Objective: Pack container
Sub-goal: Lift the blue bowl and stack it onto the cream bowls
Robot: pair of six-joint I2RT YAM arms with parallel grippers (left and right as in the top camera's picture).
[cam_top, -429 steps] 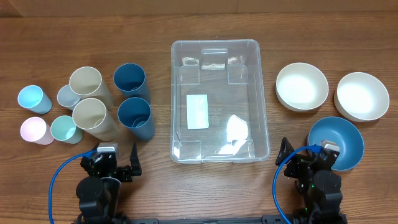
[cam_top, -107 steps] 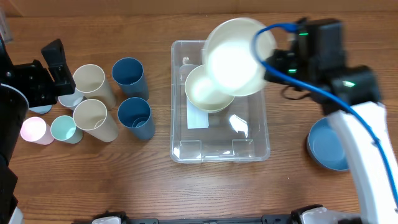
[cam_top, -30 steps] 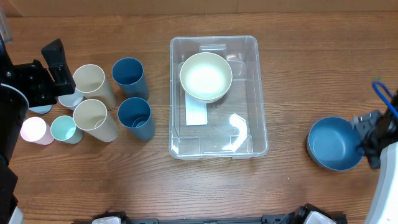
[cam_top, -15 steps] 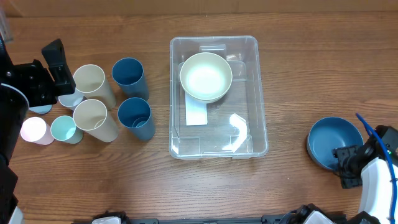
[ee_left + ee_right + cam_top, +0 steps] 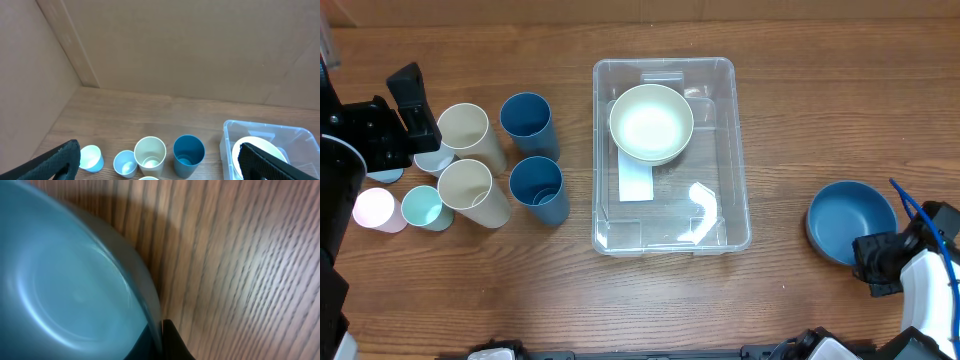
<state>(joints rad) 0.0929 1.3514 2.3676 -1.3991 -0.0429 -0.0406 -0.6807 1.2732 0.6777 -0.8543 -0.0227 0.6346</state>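
The blue bowl (image 5: 850, 218) needs to go into the cream bowl (image 5: 651, 122). My right gripper should lift it outward and to the left in the overhead view, then lower it in there.
The clear plastic container (image 5: 725, 150) stands mid-table with a white label on its bottom and a cream bowl (image 5: 651, 122) resting in its far half. At the right, a blue bowl (image 5: 850, 218) sits on the wood. My right gripper (image 5: 872, 258) is shut on the blue bowl's near rim; in the right wrist view its black fingertips (image 5: 170, 340) pinch the rim of the blue bowl (image 5: 65, 285). My left gripper (image 5: 402, 112) hangs open, high over the cups at the far left, holding nothing; its wide-spread pads (image 5: 57, 160) frame the cups and the container's corner (image 5: 235, 135).
Left of the container stand two dark blue cups (image 5: 528, 125), two tall cream cups (image 5: 468, 135) and several small pastel cups (image 5: 420, 207). A cardboard wall (image 5: 190, 45) rises behind the table. Bare wood lies between the container and the blue bowl.
My right gripper has come to the blue bowl's near rim and shut on it; the bowl has shifted slightly left. The left arm has risen high.
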